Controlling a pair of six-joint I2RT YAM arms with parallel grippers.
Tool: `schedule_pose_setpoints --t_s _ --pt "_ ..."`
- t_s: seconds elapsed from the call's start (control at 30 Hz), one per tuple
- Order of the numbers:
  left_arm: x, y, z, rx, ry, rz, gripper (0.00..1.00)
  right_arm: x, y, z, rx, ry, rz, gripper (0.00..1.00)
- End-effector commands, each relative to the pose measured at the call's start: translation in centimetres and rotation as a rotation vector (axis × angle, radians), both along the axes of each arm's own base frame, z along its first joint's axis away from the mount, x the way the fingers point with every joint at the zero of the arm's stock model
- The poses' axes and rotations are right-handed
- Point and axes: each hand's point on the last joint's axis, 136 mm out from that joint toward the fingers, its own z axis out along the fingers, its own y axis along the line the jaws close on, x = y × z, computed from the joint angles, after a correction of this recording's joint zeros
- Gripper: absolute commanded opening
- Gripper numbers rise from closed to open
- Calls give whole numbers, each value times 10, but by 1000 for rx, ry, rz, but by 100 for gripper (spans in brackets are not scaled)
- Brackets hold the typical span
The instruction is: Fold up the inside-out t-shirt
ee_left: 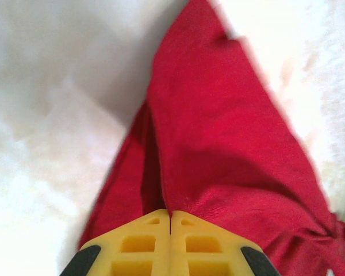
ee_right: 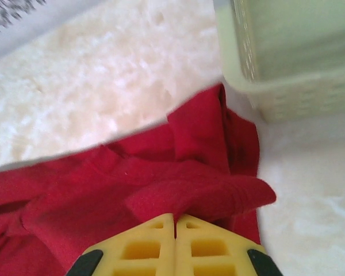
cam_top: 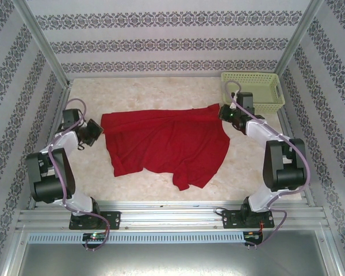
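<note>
My right gripper lifts next, then moves back and down over the shirt's side edge (cam_top: 226, 133) to release the shirt's edge, since the shirt's body spreads that way.
The inside-out t-shirt (cam_top: 164, 144) is bright red and lies stretched across the middle of the table, rumpled, with a flap hanging toward the near edge. My left gripper (cam_top: 99, 129) is at the shirt's left edge. In the left wrist view its yellow fingers (ee_left: 149, 241) are pressed together with a fold of the red cloth (ee_left: 230, 172) pinched at their tips. My right gripper (cam_top: 222, 111) is at the shirt's far right corner beside the basket. Its fingers (ee_right: 201, 244) are shut on a bunched lip of the shirt (ee_right: 207, 195).
A pale green lattice basket (cam_top: 254, 91) stands at the back right corner, close to the right gripper; its wall (ee_right: 287, 86) rises just past the held cloth. Patterned walls enclose the table on three sides. The arm bases sit on a metal rail (cam_top: 172, 217) at the near edge.
</note>
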Motion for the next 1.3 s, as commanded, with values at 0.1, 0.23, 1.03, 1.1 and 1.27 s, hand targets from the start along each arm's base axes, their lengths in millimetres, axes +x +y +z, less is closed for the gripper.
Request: schedule_pose_setpoints --t_s 0.1,0.23,1.03,1.1,1.27 --pt "2 17 106 119 -212 71 0 -2 -3 95 -27 -199 -1 5" --pt "-13 24 119 167 -237 117 0 -20 0 99 -4 -211 13 6" --pt "-127 5 -18 114 1 216 0 -179 -16 -59 225 247 -230 49" --pt "-125 5 -16 115 1 209 0 -171 -22 -47 229 222 -235 55" --pt "-124 5 -15 120 0 204 0 -152 -28 -36 227 235 -233 57"
